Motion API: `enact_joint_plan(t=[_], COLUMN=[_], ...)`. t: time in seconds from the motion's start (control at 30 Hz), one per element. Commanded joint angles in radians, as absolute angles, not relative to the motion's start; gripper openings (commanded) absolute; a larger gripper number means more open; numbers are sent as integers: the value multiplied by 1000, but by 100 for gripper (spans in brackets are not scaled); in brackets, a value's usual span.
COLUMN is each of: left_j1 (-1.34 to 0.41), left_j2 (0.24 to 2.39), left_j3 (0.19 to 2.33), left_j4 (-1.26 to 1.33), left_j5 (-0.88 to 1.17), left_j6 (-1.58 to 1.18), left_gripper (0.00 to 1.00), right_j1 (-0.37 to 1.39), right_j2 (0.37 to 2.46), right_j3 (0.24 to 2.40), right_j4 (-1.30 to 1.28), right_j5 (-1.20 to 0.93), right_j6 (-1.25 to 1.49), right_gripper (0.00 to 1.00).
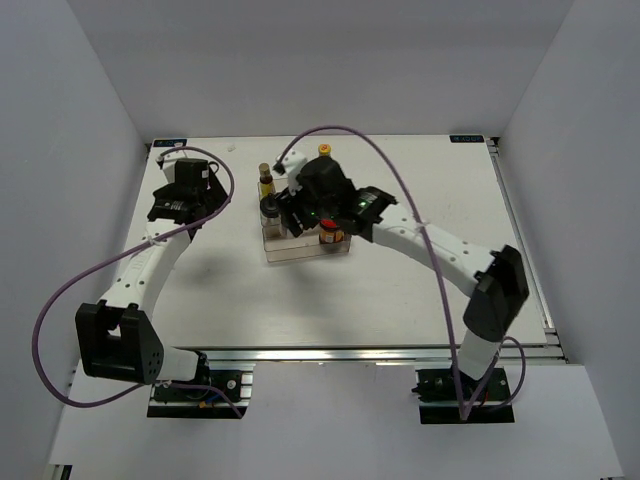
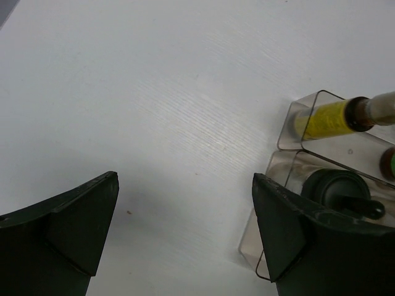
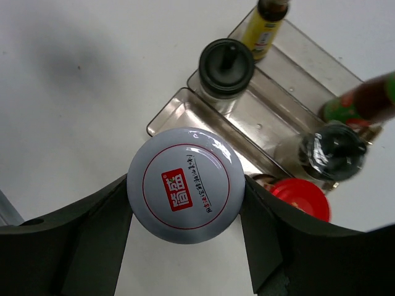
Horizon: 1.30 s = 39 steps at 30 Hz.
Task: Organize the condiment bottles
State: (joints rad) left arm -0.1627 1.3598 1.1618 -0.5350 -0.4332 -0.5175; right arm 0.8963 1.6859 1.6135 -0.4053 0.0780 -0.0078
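The right gripper lowers the white-lidded jar toward the left in the top view onto the end of the rack's front step beside the black-topped shaker [image 3: 226, 65] next, as that spot is empty.
My right gripper [image 3: 186, 185] is shut on the white-lidded jar [image 3: 186, 182], holding it by the lid over the low front step of the clear rack [image 3: 179, 108]. In the top view that gripper [image 1: 300, 212] hides the jar. On the rack stand the black-topped shaker [image 3: 226, 65], the slim brown yellow-labelled bottle [image 3: 265, 24], the tall red-sauce bottle [image 3: 355, 105] and the red-lidded jar [image 3: 302, 197]. My left gripper [image 2: 185, 228] is open and empty over bare table, left of the rack [image 2: 290, 123]. The slim bottle [image 2: 330, 118] and the shaker [image 2: 339, 191] show beside it.
The rack [image 1: 300, 250] sits mid-table with the red-lidded jar [image 1: 330, 237] at its front right and the yellow-capped bottle [image 1: 325, 150] behind. The left gripper [image 1: 185, 195] hovers to its left. Purple cables arc over both arms. White walls enclose the table.
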Motion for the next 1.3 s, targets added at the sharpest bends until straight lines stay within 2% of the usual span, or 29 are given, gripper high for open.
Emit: enact_joint_plan(t=[0.0,0.27,0.53,1.07,1.17,1.2,1.27], left_j1=[-135,-117,-110,-104,-104,-104,-104], left_j2=[1304,1299,1312,1333,1335,1335,1336], left_j3=[1144,1127,1118,1121,1120,1118,1117], left_j4=[-543,-532,-508,-508,-508,-506,-505], left_j5=[-396,-384,-351,-344,-341,-341,-339], left_j6=[-535,-526,-525,-525,-525,-525,-525], left_gripper=[98,98,98,98,98,98,98], right_j1=[937,959,963,963,963,963,963], right_j2=[1735,1919,1967,2043,2054,2059,2072], right_j3=[1727,1793,1767,1746,1732,1730,1732], right_j4=[-321,-256,-144,-160,-153,-153,-158], right_j5=[100,167,218,184,187,187,186], right_j6=[-43,-15,-14,78,90,95,101], right_gripper=[0,0,0,3,9,21,35])
